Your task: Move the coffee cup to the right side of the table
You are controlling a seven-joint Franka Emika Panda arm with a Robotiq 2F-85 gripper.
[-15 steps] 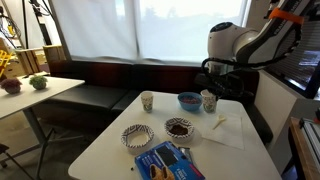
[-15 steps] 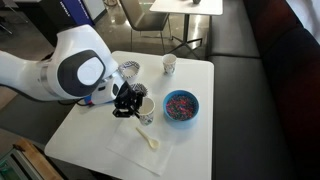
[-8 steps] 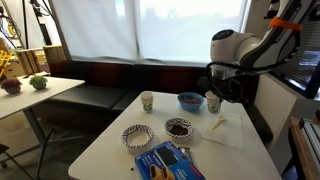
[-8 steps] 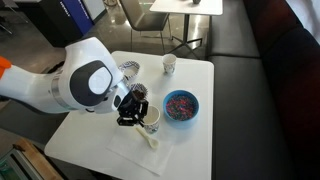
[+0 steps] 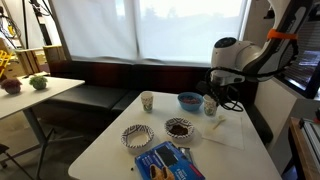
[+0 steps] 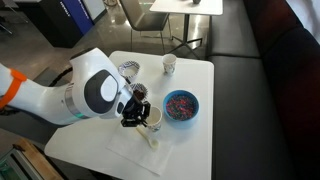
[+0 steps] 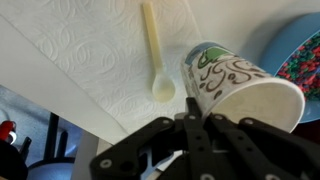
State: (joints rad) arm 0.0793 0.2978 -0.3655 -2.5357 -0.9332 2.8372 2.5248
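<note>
The cup is already upright over the free spot at the napkin's edge beside the blue bowl, so the robot's gripper should go down a little next and let go of the cup there.
The coffee cup (image 7: 240, 85) is whitish paper with brown swirls. In the wrist view it fills the upper right, and my gripper (image 7: 195, 125) is shut on its rim wall. In both exterior views the cup (image 5: 210, 104) (image 6: 152, 118) sits just beside the blue bowl (image 5: 189, 100) (image 6: 181, 105), at the edge of the napkin. My gripper (image 5: 214, 96) (image 6: 137, 108) hangs over it on the white table (image 5: 105, 145) (image 6: 205, 150). I cannot tell if the cup's base touches the table.
A white napkin (image 7: 80, 55) (image 6: 135, 148) bears a pale plastic spoon (image 7: 155, 55) next to the cup. A creamier cup (image 5: 147, 101) (image 6: 169, 65) stands farther off. Two patterned bowls (image 5: 135, 135) (image 5: 179, 127) and a blue packet (image 5: 165, 160) lie near the front edge.
My arm has shifted a little with the cup held in it, along the blue bowl toward the napkin and spoon. Nothing else has moved.
</note>
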